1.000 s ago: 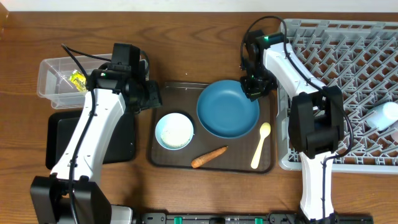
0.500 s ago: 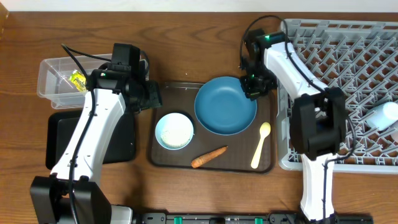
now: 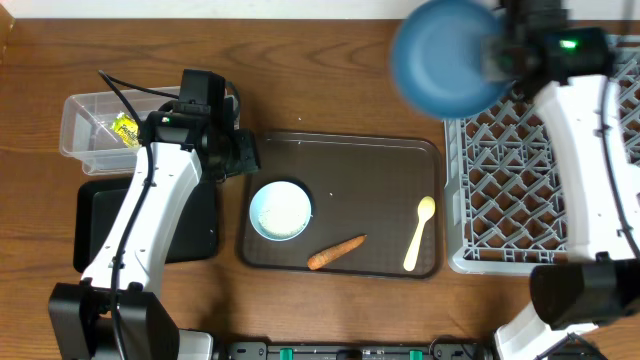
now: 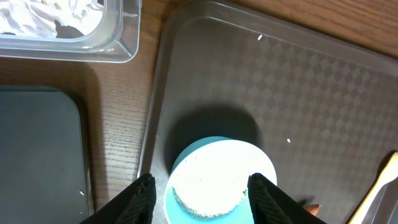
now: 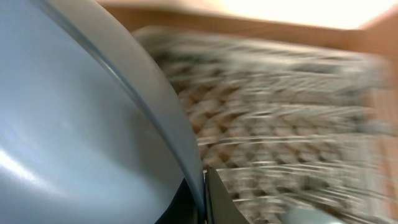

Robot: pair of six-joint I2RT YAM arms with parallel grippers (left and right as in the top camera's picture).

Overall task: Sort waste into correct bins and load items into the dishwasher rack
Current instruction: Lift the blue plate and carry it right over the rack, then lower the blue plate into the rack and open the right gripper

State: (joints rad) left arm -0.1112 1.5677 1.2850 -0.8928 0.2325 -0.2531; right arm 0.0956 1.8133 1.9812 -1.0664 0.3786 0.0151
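I will swing my right gripper over the rack's far end (image 5: 249,70), turn the plate on edge and lower it there, because it hangs flat beyond the rack's side.
My right gripper (image 3: 497,55) is shut on the rim of the dark-blue plate (image 3: 445,55). It holds the plate high in the air, blurred, over the far left corner of the grey dishwasher rack (image 3: 500,170). In the right wrist view the plate (image 5: 81,124) fills the left side, its edge pinched in the gripper (image 5: 202,193), and the rack (image 5: 280,118) lies below. My left gripper (image 4: 202,198) hangs open above the pale-blue bowl (image 4: 221,180), which holds white rice-like food. The bowl (image 3: 281,210), an orange carrot (image 3: 336,252) and a cream spoon (image 3: 419,232) lie on the brown tray (image 3: 370,170).
The clear tub (image 3: 85,110) at far left holds a yellow-green wrapper (image 3: 124,128) and white paper wads (image 4: 56,18). The black tray (image 3: 100,215) lies in front of it, under my left arm. The right arm reaches across the rack.
My right gripper has lifted the blue plate off the brown tray, up and to the right towards the rack. The left arm has not moved.
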